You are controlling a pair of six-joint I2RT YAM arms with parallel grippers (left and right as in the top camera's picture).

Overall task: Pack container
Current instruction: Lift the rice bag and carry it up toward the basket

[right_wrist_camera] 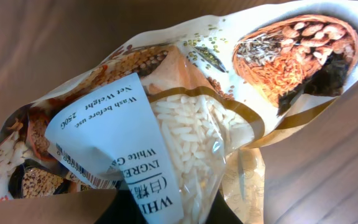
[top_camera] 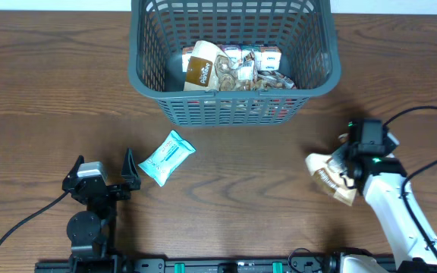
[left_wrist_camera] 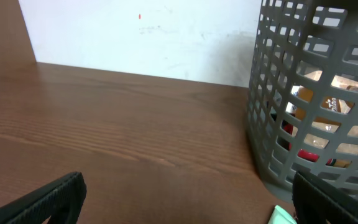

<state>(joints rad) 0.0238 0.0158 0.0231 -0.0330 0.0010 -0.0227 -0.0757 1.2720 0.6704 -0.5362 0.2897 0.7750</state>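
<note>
I should raise my right gripper next, because the basket's side is high, then carry the rice (top_camera: 326, 173) outward over that side and lower it to let it go onto the snack packs.
The container is a dark grey slotted basket (top_camera: 234, 106) at the table's far centre, with several snack packs inside; its wall also shows in the left wrist view (left_wrist_camera: 303, 106). A light blue wipes pack (top_camera: 167, 157) lies on the table right of my left gripper (top_camera: 103, 173), which is open and empty; the pack's corner shows in the left wrist view (left_wrist_camera: 281, 216). My right gripper (top_camera: 353, 168) is shut on a bag of white rice (top_camera: 326, 173), which fills the right wrist view (right_wrist_camera: 185, 118). The fingers are mostly hidden under the bag.
A black cable (top_camera: 431, 133) loops at the right of the right arm. A white wall (left_wrist_camera: 142, 37) stands behind the table's far edge.
</note>
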